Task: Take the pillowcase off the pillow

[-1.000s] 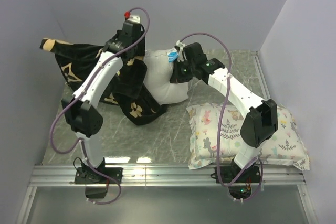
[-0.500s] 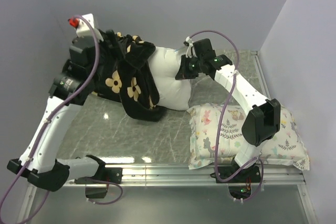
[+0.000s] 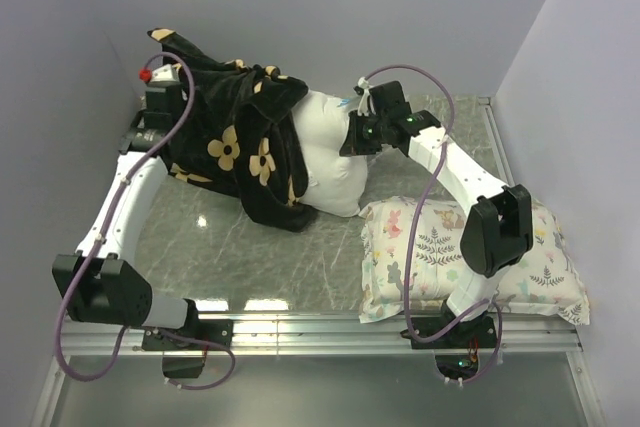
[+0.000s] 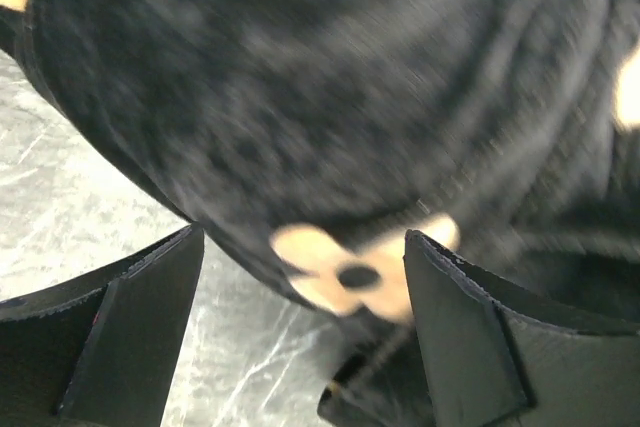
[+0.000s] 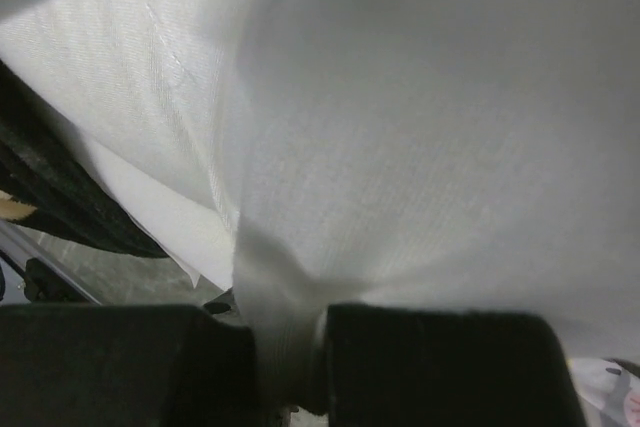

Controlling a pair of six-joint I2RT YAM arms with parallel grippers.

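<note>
The pillowcase's flowered edge (image 4: 335, 269) is below my left gripper and to its right in the top view. I will lower my left gripper and shift it onto that edge next.
The black plush pillowcase (image 3: 235, 142) with tan flowers lies bunched over the left part of the white pillow (image 3: 330, 157), whose right half is bare. My left gripper (image 3: 172, 137) stands at the pillowcase's left side. In the left wrist view it (image 4: 300, 287) is open. The blurred pillowcase (image 4: 350, 97) hangs just ahead of the fingertips, with one tan flower showing in the gap between them. My right gripper (image 3: 355, 135) is at the pillow's right end. In the right wrist view it (image 5: 290, 347) is shut on a pinched fold of the pillow (image 5: 400, 127).
A smaller white pillow with pastel animal and plant print (image 3: 455, 257) lies at the near right under the right arm. Grey walls close in at the left, back and right. A metal rail (image 3: 320, 332) runs along the near edge of the marbled tabletop (image 3: 250, 257).
My left arm has swung from over the pillowcase to the far left and its jaws have opened. The pillowcase, stretched out to the left before, now lies bunched on the pillow. The right gripper has stayed shut.
</note>
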